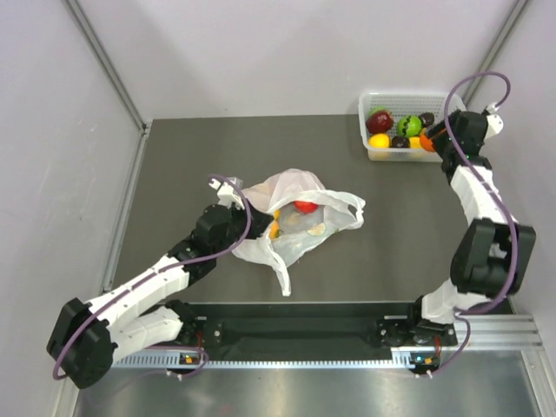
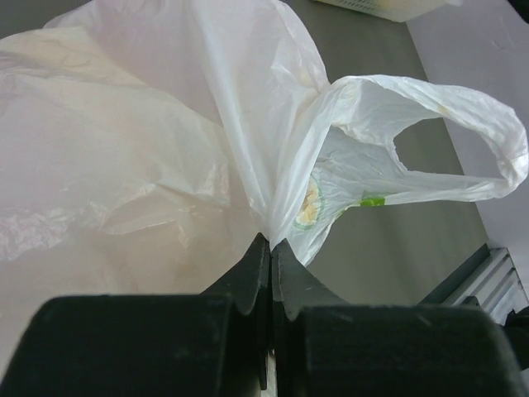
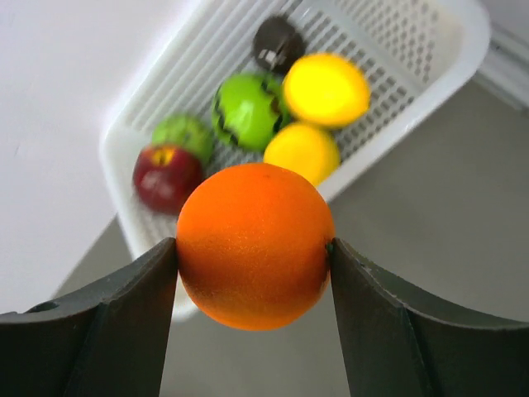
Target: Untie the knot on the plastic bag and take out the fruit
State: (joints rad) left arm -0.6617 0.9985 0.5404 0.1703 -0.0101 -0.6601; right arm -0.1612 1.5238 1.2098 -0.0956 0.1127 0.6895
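Observation:
The basket's yellow fruits lie outward, and the orange fruit (image 3: 254, 245) is still by the basket's near rim. My right gripper should carry it outward over the yellow fruits next and let it go.
The plastic bag (image 1: 295, 217) lies open at the table's middle, with a red fruit (image 1: 304, 206) and an orange piece (image 1: 274, 229) showing inside. My left gripper (image 1: 246, 212) is shut on the bag's left edge; in the left wrist view the fingers (image 2: 271, 248) pinch the white film (image 2: 248, 124). My right gripper (image 1: 432, 139) is shut on the orange round fruit (image 3: 254, 245), held over the white basket (image 3: 413, 50) at its near right end.
The basket (image 1: 372, 102) at the back right holds a dark red apple (image 1: 379, 120), a green fruit (image 1: 408, 125), yellow fruits (image 1: 379, 141) and dark ones. Grey walls stand close on the left, back and right.

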